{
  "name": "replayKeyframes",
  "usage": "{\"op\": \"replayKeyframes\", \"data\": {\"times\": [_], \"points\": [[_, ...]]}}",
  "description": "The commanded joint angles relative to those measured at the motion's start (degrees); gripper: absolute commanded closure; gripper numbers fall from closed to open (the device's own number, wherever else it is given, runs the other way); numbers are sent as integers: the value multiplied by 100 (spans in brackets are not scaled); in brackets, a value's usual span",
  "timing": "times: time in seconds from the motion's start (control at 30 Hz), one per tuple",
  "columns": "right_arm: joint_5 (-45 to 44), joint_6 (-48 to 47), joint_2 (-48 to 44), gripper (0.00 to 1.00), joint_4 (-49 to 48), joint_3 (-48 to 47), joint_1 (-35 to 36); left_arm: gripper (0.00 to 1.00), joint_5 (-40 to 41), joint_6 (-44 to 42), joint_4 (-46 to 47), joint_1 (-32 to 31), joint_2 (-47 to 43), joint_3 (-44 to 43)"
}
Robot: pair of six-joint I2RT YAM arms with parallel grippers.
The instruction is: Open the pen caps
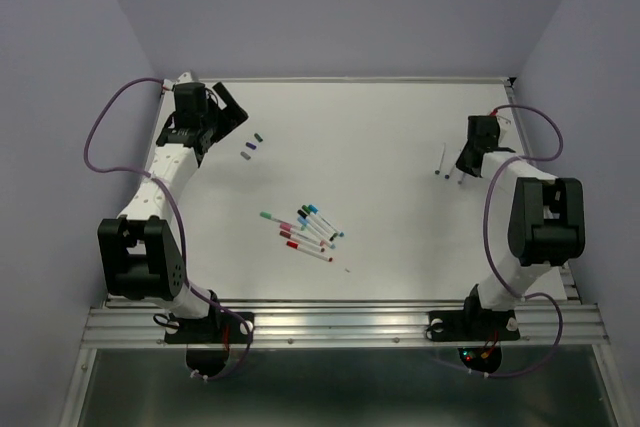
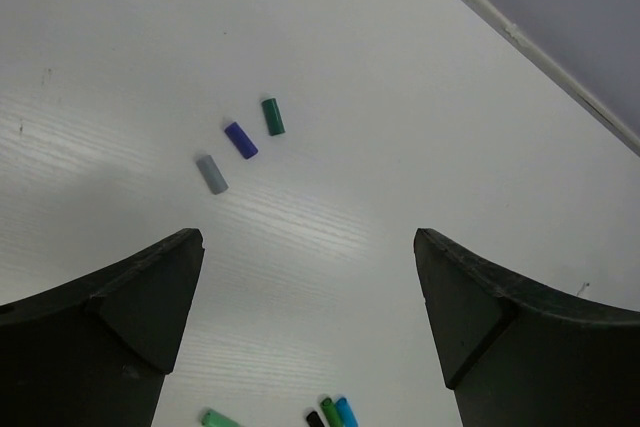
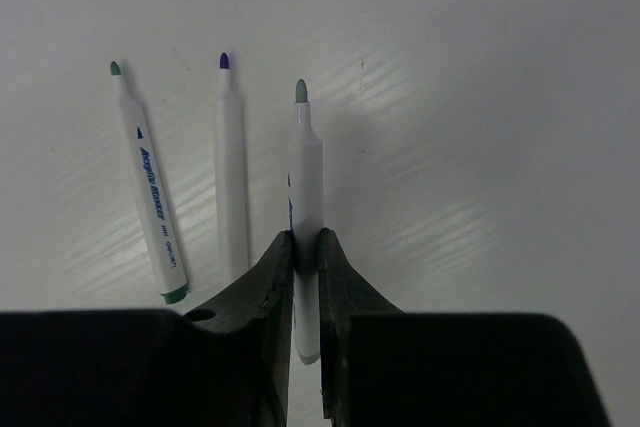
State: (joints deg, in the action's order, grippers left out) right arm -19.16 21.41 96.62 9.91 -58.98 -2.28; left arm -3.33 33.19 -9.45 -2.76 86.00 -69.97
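Observation:
The other uncapped pens are lying on the tabletop, so my right gripper should next put the white pen point(image 3: 306, 172) down beside the purple-tipped one and let go of it.
My right gripper point(image 3: 307, 239) is shut on an uncapped white pen point(image 3: 306, 172) with a grey-green tip, at the table's right side point(image 1: 470, 161). Two more uncapped pens lie beside it, one green-tipped point(image 3: 150, 192) and one purple-tipped point(image 3: 232, 182). My left gripper point(image 2: 310, 239) is open and empty at the far left point(image 1: 226, 105). Three loose pen caps lie ahead of it: green point(image 2: 272, 116), blue point(image 2: 240, 140) and grey point(image 2: 211, 174). Several capped pens lie in a cluster point(image 1: 305, 230) at the table's middle. Their coloured ends point(image 2: 333, 413) show at the bottom of the left wrist view.
The white table's back edge point(image 2: 520, 37) runs close behind the left gripper. A grey wall stands beyond it. The right arm's cable point(image 1: 495, 207) loops beside the right arm. A tiny speck point(image 1: 347, 270) lies near the pen cluster.

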Motion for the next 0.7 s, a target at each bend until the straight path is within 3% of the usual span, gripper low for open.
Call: {"op": "replayKeyframes", "data": {"times": [0.0, 0.5, 0.67], "points": [[-334, 135, 164, 99, 20, -351, -35, 1, -53, -172, 181, 22, -197, 45], [333, 48, 955, 94, -15, -755, -150, 1, 17, -172, 154, 22, -285, 28], [526, 13, 1008, 85, -68, -825, -150, 1, 43, -155, 146, 22, -347, 54]]}}
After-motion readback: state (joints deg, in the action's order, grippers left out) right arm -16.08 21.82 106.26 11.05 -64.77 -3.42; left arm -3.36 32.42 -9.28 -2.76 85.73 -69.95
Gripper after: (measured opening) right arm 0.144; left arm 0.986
